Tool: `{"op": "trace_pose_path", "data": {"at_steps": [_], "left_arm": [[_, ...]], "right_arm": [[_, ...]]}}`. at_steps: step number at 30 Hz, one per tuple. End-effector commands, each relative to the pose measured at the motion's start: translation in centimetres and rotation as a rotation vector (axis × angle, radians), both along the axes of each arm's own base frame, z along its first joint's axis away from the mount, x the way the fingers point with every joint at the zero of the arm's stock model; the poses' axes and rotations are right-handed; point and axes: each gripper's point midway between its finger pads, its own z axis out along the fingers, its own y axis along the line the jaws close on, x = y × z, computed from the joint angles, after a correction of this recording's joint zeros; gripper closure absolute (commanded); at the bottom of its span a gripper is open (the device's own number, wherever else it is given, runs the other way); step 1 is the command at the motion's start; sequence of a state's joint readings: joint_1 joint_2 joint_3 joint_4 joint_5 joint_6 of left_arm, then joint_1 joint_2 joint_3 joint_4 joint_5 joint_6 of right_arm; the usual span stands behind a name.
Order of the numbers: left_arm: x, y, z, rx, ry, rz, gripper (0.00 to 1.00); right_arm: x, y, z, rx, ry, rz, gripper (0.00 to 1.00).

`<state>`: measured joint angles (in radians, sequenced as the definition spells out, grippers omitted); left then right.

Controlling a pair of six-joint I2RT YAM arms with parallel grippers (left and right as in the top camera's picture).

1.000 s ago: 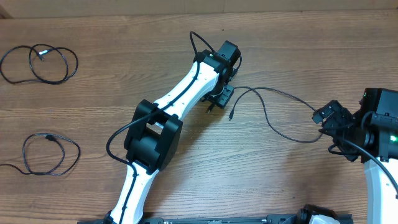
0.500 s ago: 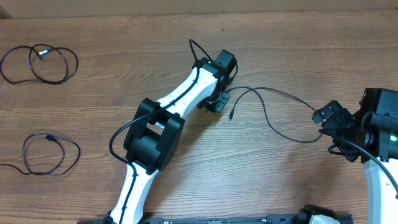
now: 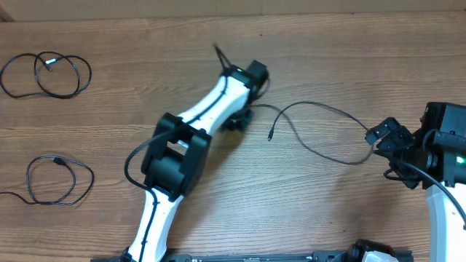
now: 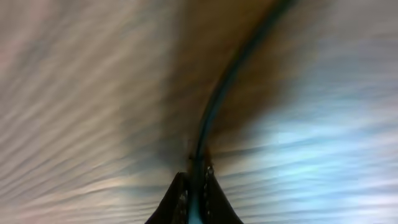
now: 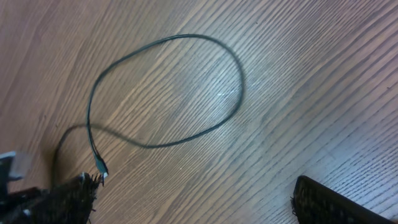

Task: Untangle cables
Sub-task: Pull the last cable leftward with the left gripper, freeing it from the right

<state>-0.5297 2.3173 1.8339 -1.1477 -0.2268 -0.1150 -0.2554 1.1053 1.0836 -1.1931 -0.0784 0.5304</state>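
The cable will go up with my left gripper and across to that gripper's left in the overhead view, then down onto the bare wood (image 3: 113,78) beside the farther coil, where I will release it.
One thin black cable (image 3: 313,104) lies across the middle of the table, its small plug end (image 3: 269,136) loose on the wood. My left gripper (image 3: 240,116) is shut on one end of this cable. In the blurred left wrist view the cable (image 4: 217,99) runs straight out from between the closed gripper (image 4: 194,186). My right gripper (image 3: 377,142) stands open at the cable's right-hand bend. In the right wrist view the cable loop (image 5: 168,93) lies ahead of the open gripper (image 5: 199,205), and a plug tip (image 5: 99,167) sits next to its left finger (image 5: 68,199). Two more cables (image 3: 47,73) (image 3: 58,178) lie coiled apart at the far left.
The table is bare brown wood (image 3: 328,211). The left arm's white links and black elbow (image 3: 175,160) stretch diagonally from the front edge to the centre. The right arm's base (image 3: 444,153) stands at the front edge.
My left gripper has closed on the cable's end and shifted left and slightly toward the front, dragging that end with it. The right arm has not moved.
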Motion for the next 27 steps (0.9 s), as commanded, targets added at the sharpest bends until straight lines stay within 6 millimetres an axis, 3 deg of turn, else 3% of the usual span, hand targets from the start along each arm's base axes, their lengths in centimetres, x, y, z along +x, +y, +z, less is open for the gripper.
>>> {"op": "trace_pose_path", "data": {"at_steps": [1, 8, 17, 22, 27], "left_arm": [[2.3, 5.5, 1.8, 0.072, -0.083, 0.191, 0.95], [3.5, 14.9, 7.0, 0.047, -0.164, 0.528, 0.96], [0.8, 27.2, 16.1, 0.006, -0.332, 0.898, 0.95], [-1.4, 31.6, 19.7, -0.029, -0.444, 1.109, 0.96], [-3.9, 34.8, 21.5, -0.059, -0.515, 1.358, 0.96]], "right_arm": [[0.5, -0.3, 0.2, -0.008, -0.002, -0.001, 0.0], [1.1, 0.7, -0.4, 0.059, 0.008, 0.026, 0.0], [1.9, 0.9, -1.6, 0.091, 0.043, 0.033, 0.0], [2.4, 1.6, -2.1, 0.139, 0.05, 0.05, 0.0], [2.7, 2.0, -2.7, 0.168, 0.071, 0.057, 0.0]]}}
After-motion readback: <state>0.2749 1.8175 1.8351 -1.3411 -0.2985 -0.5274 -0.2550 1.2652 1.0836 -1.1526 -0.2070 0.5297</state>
